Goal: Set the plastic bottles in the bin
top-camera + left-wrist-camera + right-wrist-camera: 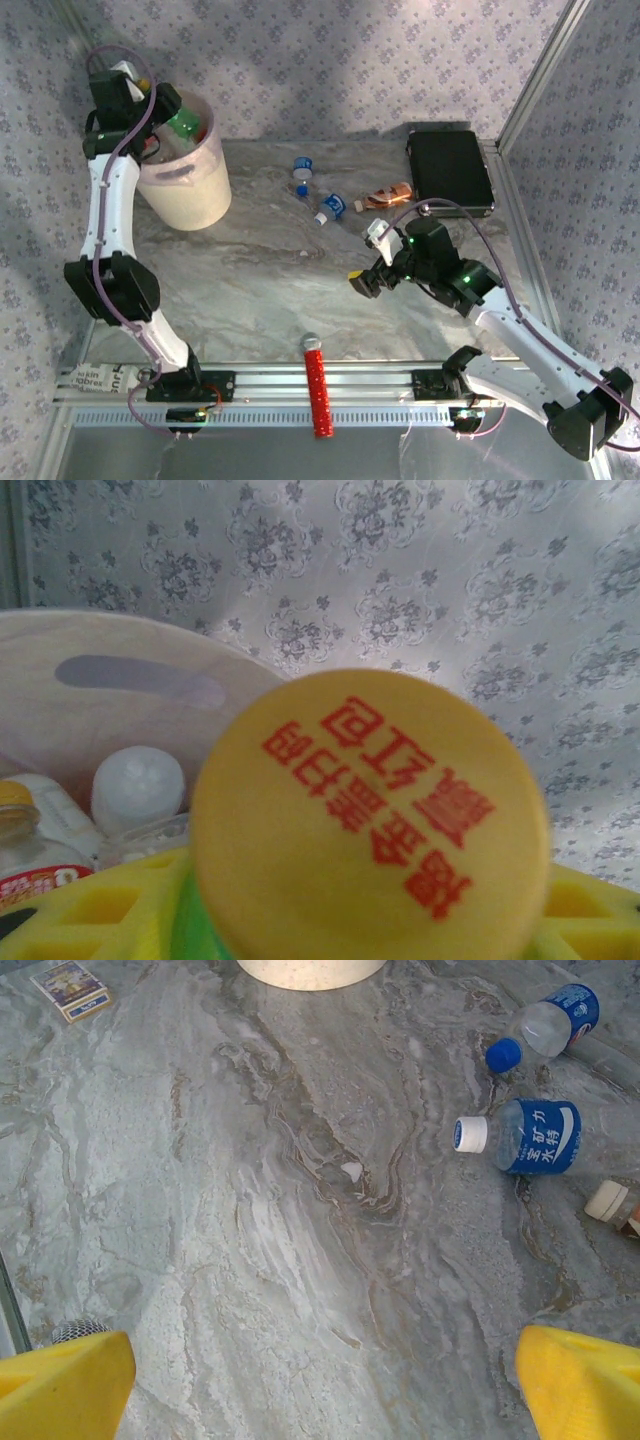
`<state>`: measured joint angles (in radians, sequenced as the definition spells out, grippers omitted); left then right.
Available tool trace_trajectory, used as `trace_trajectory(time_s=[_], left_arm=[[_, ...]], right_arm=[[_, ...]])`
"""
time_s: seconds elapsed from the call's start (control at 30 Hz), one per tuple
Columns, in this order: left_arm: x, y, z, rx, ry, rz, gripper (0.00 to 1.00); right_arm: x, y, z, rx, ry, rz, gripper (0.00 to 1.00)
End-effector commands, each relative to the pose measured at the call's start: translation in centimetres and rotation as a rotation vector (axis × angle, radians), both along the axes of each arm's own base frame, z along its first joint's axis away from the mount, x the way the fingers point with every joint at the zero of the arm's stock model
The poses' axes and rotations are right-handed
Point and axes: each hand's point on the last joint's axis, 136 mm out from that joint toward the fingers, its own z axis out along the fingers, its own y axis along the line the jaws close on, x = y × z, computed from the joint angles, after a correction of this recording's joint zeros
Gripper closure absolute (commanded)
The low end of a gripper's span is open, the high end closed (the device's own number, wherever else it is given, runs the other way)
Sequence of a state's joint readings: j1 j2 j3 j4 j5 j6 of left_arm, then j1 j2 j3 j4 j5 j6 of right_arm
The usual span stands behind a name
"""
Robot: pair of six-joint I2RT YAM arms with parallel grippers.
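Note:
I will next keep my left gripper over the opening of the pale pink bin and open its fingers to let go of the green bottle (186, 123), because the inside of the bin is below them.
My left gripper (172, 115) hangs over the mouth of the pale pink bin (190, 185), shut on a green bottle (186, 123). In the left wrist view its yellow cap (370, 810) with red characters sits between the yellow fingers (85, 910). Inside the bin (130, 670) lie a white-capped bottle (138, 785) and a red-labelled one (30, 865). My right gripper (368, 257) stands open above bare table (325, 1390). Beyond it lie two blue-labelled bottles (550, 1022) (535, 1135) and a brownish one (385, 198).
A flat black case (450, 170) lies at the back right. A red microphone (318, 385) rests across the front rail between the arm bases. A small printed box (70, 988) lies on the table near the bin's foot (310, 968).

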<state>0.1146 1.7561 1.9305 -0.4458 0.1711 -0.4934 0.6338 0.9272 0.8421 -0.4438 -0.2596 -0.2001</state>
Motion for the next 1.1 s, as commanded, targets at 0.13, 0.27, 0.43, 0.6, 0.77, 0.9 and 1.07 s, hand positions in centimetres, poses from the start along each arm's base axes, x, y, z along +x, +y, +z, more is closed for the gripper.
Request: trace_trajectory(time_s=[0.13,0.27,0.43,0.6,0.77,0.9,1.07], left_arm=[[2.1,-0.6,-0.9,0.055,0.046,-0.019,0.48],[2.3,-0.1,-2.2,0.072,0.086,-0.002,0.38],[2.0,0.2,-2.0,0.112,0.105,0.007,0.23],[1.4,1.4,-0.5,0.179,0.102,0.039,0.2],[1.1,1.0,-0.7,0.205,0.134,0.019,0.3],[1.5,1.0,-1.8,0.22,0.163,0.022,0.42],[2.5,2.3,-4.6,0.223,0.229,0.05,0.51]], right_arm=[[-0.2,-0.9,-0.4,-0.05,-0.007,-0.024,0.01],[-0.3,-1.0,-0.7,-0.062,-0.007,-0.025,0.01],[-0.1,-1.0,-1.2,-0.072,-0.003,-0.026,0.01],[-0.1,-1.0,-1.6,-0.072,0.003,-0.025,0.01],[0.2,-0.9,-1.7,-0.068,0.005,-0.028,0.01],[0.1,-1.0,-1.9,-0.072,0.01,-0.032,0.01],[0.1,-1.4,-1.9,-0.08,0.008,-0.042,0.01]])
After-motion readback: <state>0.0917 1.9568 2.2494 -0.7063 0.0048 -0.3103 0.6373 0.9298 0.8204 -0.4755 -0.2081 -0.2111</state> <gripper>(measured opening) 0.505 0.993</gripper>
